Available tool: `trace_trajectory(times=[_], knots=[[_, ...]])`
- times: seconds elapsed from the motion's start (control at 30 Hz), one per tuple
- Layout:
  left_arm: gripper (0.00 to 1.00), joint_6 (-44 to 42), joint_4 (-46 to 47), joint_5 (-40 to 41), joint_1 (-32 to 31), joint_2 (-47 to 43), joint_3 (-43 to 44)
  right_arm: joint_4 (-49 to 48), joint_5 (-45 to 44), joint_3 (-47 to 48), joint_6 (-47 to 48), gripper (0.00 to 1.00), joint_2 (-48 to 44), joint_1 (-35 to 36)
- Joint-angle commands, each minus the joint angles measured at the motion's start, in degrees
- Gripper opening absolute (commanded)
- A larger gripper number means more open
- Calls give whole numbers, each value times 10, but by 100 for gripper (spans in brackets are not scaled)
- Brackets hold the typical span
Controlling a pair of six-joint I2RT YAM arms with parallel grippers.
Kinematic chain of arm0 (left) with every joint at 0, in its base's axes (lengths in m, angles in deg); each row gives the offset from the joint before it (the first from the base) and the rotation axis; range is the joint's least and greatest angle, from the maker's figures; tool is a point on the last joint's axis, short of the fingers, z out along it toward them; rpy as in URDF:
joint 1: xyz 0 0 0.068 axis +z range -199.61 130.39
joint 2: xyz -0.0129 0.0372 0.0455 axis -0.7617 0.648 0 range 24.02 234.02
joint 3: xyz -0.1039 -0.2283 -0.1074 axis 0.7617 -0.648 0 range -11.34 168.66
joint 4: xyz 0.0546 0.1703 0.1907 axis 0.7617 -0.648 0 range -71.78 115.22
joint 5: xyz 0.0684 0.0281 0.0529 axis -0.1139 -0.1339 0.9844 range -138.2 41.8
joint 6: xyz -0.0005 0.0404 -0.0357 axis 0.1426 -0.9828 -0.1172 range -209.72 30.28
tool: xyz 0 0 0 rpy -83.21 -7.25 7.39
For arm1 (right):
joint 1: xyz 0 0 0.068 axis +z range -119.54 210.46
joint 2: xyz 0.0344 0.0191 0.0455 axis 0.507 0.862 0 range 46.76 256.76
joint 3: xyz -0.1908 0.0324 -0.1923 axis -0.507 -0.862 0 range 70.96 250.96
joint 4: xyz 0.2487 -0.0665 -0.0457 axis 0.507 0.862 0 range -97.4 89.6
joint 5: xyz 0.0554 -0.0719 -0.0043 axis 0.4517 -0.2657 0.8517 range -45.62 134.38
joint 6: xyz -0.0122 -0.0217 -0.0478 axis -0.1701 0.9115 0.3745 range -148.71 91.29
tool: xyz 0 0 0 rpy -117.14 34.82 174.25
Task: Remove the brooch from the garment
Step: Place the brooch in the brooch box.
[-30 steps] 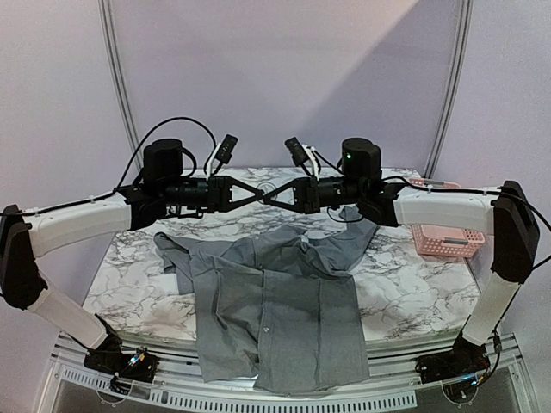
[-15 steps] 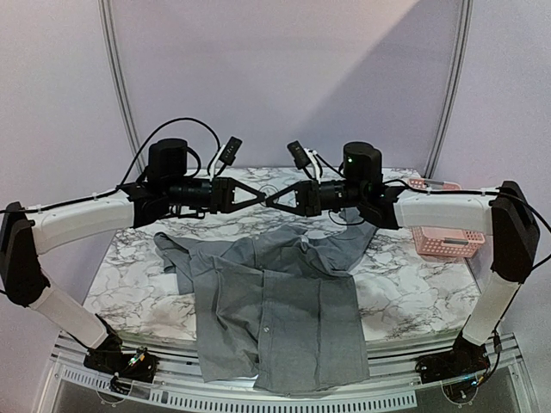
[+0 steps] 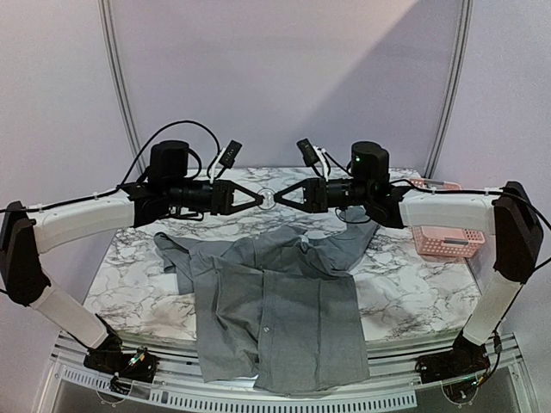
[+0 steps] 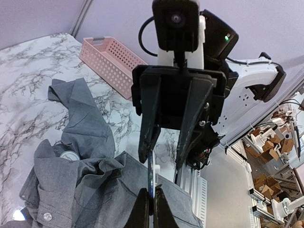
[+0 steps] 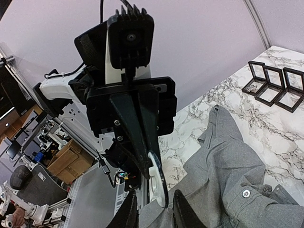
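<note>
The left gripper moves to the left in the top view next, then down onto the middle black frame to release the brooch (image 3: 269, 197). That frame stands open for it.
The garment (image 3: 275, 292) is a grey buttoned shirt spread on the marble table, also seen below in the left wrist view (image 4: 80, 180) and the right wrist view (image 5: 228, 171). Both arms are raised above it, tip to tip. The brooch (image 3: 269, 197) is a thin round disc, clear with a light rim (image 5: 159, 183), hanging in the air off the shirt. My left gripper (image 3: 258, 198) (image 4: 151, 209) is shut on its edge (image 4: 151, 175). My right gripper (image 3: 286, 196) (image 5: 155, 213) is open, its fingers standing either side of the disc without pressing it.
A pink slotted basket (image 3: 443, 237) (image 4: 111, 59) sits at the table's right edge. Black square frames (image 5: 275, 85) lie at the far side. A small round silvery item (image 4: 70, 156) rests in the shirt's collar folds. The shirt's hem hangs over the near edge.
The right gripper's jaws have opened off the brooch and its arm has drawn back a little to the right. The left gripper keeps its hold.
</note>
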Motion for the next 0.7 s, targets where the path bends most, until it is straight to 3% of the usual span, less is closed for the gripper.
trace_trajectory(times=[0.0,0.2,0.43,0.67], knots=[[0,-12,-14,8,6,7,12,-16,1,-12,8,26,-24,1],[0,-25,-33,31,9,1,14,-12,-17,-19,12,36,-33,1],[0,-109,-131,160,19,-28,22,41,-116,-31,36,45,-61,1],[0,-164,-237,257,46,31,72,73,-221,-76,50,58,-105,-13]])
